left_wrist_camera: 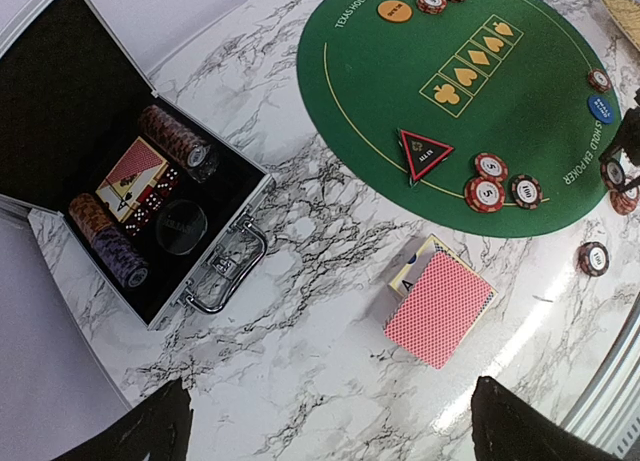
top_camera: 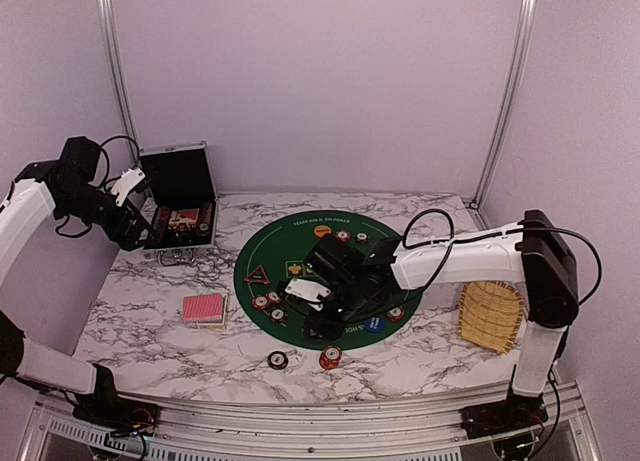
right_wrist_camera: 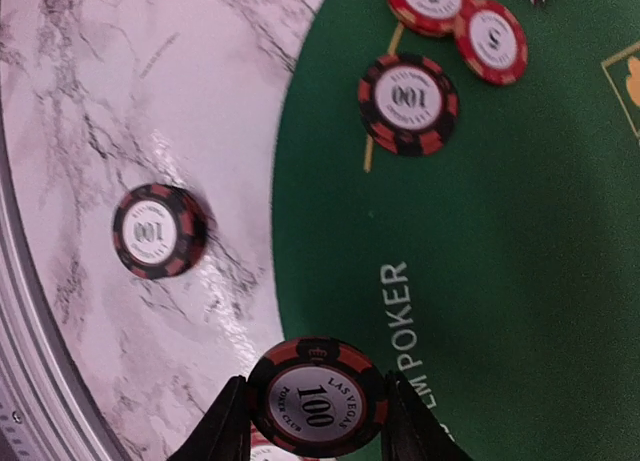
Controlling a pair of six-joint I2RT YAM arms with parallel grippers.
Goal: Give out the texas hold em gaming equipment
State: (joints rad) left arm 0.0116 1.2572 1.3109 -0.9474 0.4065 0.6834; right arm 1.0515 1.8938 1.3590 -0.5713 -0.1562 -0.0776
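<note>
Free mat (top_camera: 346,331) beside the blue chip is below my right gripper and to its right in the top view. My right gripper should next move that way and go down to let go.
My right gripper (right_wrist_camera: 318,421) is shut on a dark 100 chip (right_wrist_camera: 318,399), held flat just above the near edge of the green mat (right_wrist_camera: 500,281); in the top view the gripper (top_camera: 325,326) is at the mat's front. A second 100 chip (right_wrist_camera: 158,231) lies on the marble and a third (right_wrist_camera: 407,103) on the mat beside two red 5 chips (right_wrist_camera: 492,39). My left gripper (left_wrist_camera: 330,436) is open and empty, high over the marble near the open case (top_camera: 180,206). Red-backed cards (left_wrist_camera: 438,306), the triangular marker (left_wrist_camera: 424,153), the orange button (left_wrist_camera: 394,11) and a blue chip (left_wrist_camera: 600,108) lie below it.
The black case (left_wrist_camera: 215,281) holds chip rolls, a card deck, dice and a dark disc. A wicker tray (top_camera: 490,316) stands at the right. A dark chip (top_camera: 277,359) and a red chip (top_camera: 330,357) lie on the marble near the front edge.
</note>
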